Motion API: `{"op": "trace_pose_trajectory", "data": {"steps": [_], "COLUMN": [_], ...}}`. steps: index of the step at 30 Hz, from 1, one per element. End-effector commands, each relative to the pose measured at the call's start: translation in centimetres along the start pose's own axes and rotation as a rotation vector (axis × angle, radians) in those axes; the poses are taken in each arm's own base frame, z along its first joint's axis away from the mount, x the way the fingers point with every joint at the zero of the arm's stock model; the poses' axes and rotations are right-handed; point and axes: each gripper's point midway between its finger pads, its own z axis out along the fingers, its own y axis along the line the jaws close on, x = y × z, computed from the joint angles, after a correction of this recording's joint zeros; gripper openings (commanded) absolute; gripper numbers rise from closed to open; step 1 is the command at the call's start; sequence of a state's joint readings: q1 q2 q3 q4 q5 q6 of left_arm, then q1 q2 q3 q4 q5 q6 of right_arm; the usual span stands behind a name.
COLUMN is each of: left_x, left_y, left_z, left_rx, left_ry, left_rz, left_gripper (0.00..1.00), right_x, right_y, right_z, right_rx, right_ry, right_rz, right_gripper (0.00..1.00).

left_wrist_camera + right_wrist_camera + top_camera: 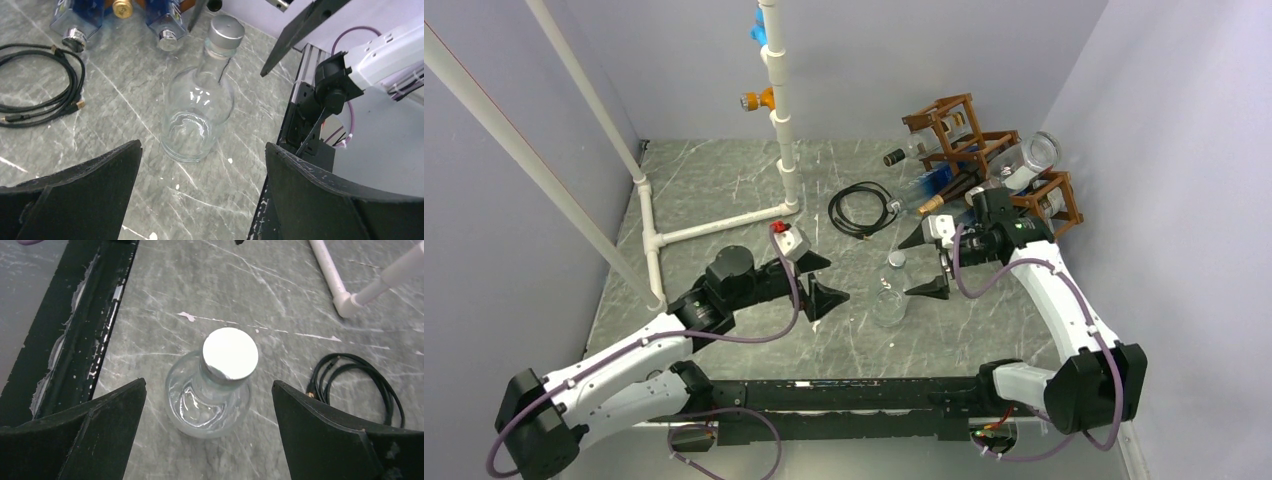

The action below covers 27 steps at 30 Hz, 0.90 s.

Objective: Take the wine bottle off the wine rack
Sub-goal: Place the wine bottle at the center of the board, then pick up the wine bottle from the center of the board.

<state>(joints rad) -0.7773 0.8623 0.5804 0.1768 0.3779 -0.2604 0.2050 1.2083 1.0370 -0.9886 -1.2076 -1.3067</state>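
Observation:
My left gripper moves to the right in the top view next and closes on the clear bottle's neck under the silver cap point(894, 271) point(213, 64), since the bottle's body is much wider.
A clear glass bottle point(890, 296) with a silver cap stands upright on the grey marble table, apart from the reddish-brown wooden wine rack point(945, 108) at the back right. The rack holds several bottles lying in its cells, among them blue ones point(930, 184). My right gripper point(924, 264) is open just right of the standing bottle; in the right wrist view the bottle point(216, 405) sits below and between the spread fingers point(208, 385), untouched. My left gripper point(823, 281) is open to the bottle's left; in the left wrist view point(202, 150) the bottle point(197, 115) stands just ahead.
A coiled black cable point(861, 208) lies behind the bottle, to the left of the rack. A white PVC pipe frame point(714, 226) stands at the back left. Blue bottle ends point(162, 22) poke out towards the table. A black rail point(844, 392) runs along the near edge.

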Motion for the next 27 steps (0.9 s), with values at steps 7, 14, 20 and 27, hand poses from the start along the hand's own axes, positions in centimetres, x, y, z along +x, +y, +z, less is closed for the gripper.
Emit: {"op": "trace_pose_trajectory", "data": {"steps": [7, 14, 20, 27], "left_x": [-2.8, -2.7, -3.1, -2.8], "left_y": [-3.1, -2.4, -2.3, -3.4], "left_z": [3.8, 6.6, 8.7, 10.6], "left_rx": [0.115, 0.105, 0.104, 0.128], "left_ry": [-0.124, -0.180, -0.234, -0.255], "left_rz": [0.290, 0.418, 0.393, 0.366], "left_gripper": [0.99, 0.99, 0.99, 0.99], "right_x": [-0.1, 0.2, 0.6, 1.0], "right_y": [-0.4, -0.6, -0.7, -0.8], "right_z": [-2.7, -3.0, -3.0, -2.9], "right_rx": [0.113, 0.133, 0.134, 0.133], "right_ry": [-0.027, -0.028, -0.026, -0.017], "right_rz": [-0.047, -0.040, -0.036, -0.033], "right_gripper": [1.00, 1.00, 1.00, 1.00]}}
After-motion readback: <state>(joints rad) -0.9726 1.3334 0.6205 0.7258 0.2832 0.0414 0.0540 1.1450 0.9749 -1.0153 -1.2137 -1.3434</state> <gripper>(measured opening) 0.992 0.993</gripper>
